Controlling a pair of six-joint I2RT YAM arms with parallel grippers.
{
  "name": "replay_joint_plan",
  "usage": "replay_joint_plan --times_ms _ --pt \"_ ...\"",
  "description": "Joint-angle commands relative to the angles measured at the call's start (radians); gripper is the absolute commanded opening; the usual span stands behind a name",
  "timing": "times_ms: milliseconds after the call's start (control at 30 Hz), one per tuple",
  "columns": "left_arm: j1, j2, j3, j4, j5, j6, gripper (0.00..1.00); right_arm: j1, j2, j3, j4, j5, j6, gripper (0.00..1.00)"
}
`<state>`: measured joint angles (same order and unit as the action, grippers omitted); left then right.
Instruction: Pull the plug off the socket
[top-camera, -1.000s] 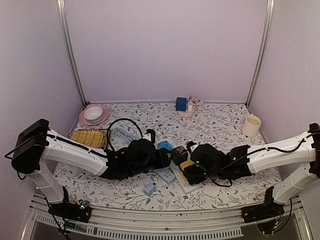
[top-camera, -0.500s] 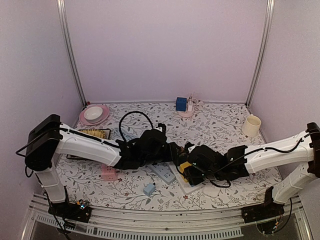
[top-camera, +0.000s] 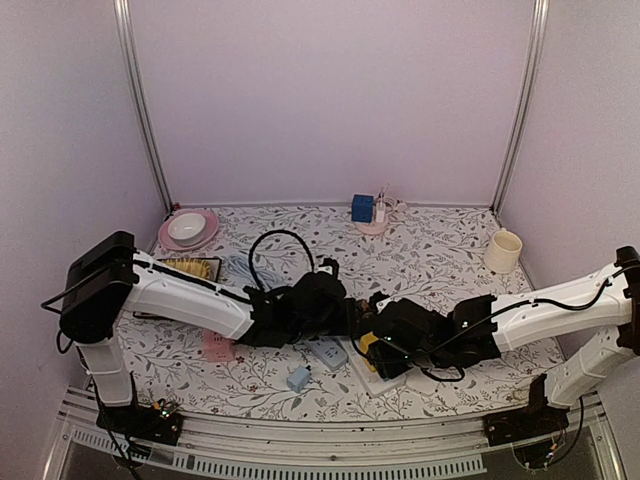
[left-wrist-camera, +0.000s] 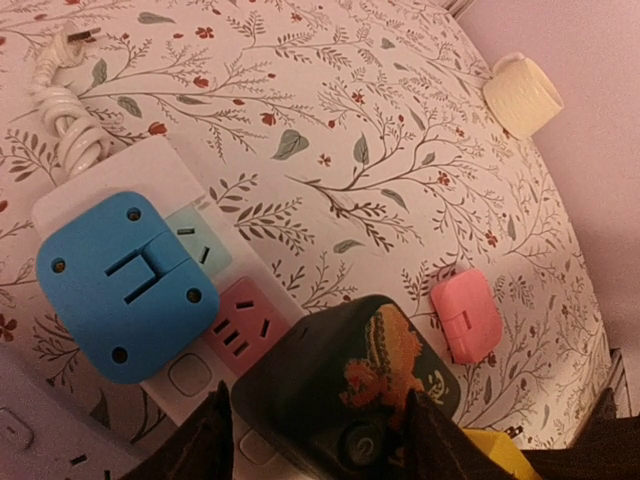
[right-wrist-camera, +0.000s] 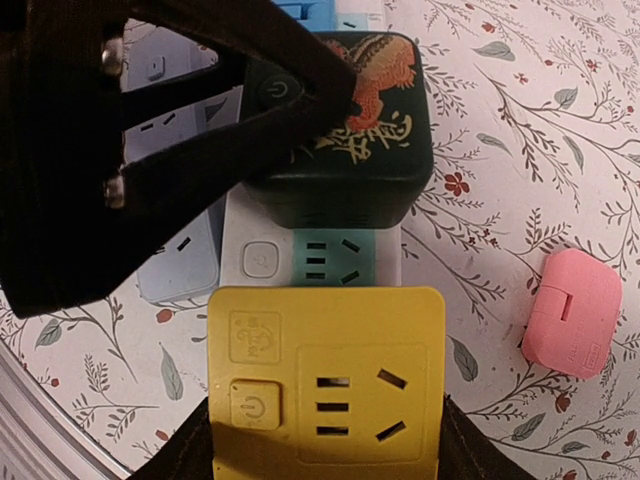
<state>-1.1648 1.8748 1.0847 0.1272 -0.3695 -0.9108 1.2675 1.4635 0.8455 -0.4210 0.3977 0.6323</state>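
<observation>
My right gripper should next lift the yellow adapter (right-wrist-camera: 325, 375) off the power strip (left-wrist-camera: 110, 180), move it past the pink adapter toward the mug and lower it, because that spot is clear.
A black plug with an orange dragon (left-wrist-camera: 340, 390) sits in the white power strip (left-wrist-camera: 110, 180), between a blue adapter (left-wrist-camera: 125, 285) and a yellow adapter (right-wrist-camera: 325, 375). My left gripper (left-wrist-camera: 320, 435) is open around the black plug, one finger on each side. The right wrist view shows the plug (right-wrist-camera: 370, 150) with the left fingers (right-wrist-camera: 250, 130) on it. My right gripper (right-wrist-camera: 325, 440) is shut on the yellow adapter, which is plugged into the same strip (right-wrist-camera: 260, 262). In the top view both grippers (top-camera: 352, 318) (top-camera: 375, 350) meet at the table's middle; the plug is hidden there.
A pink adapter (right-wrist-camera: 572, 312) lies loose right of the strip. A pale blue strip (top-camera: 325, 352) and a small blue adapter (top-camera: 298, 379) lie in front. A mug (top-camera: 503, 251) stands at right, a pink plate with a bowl (top-camera: 188, 230) and a wicker tray (top-camera: 180, 272) at left.
My left arm has reached to the right, bringing its gripper from beside the blue adapter onto the black plug. My right gripper has stayed on the yellow adapter.
</observation>
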Motion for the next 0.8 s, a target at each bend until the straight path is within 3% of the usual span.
replay_joint_plan --times_ms 0,400,767 --pt "-0.011 0.041 0.010 -0.058 -0.025 -0.005 0.59 0.012 -0.041 0.053 -0.013 0.027 0.006 0.20" --pt "-0.027 0.079 -0.001 -0.075 -0.029 -0.040 0.59 0.005 -0.090 0.094 -0.008 0.097 -0.023 0.21" --pt "-0.038 0.054 -0.021 -0.059 -0.041 -0.026 0.58 -0.140 -0.158 0.053 -0.001 0.051 -0.061 0.21"
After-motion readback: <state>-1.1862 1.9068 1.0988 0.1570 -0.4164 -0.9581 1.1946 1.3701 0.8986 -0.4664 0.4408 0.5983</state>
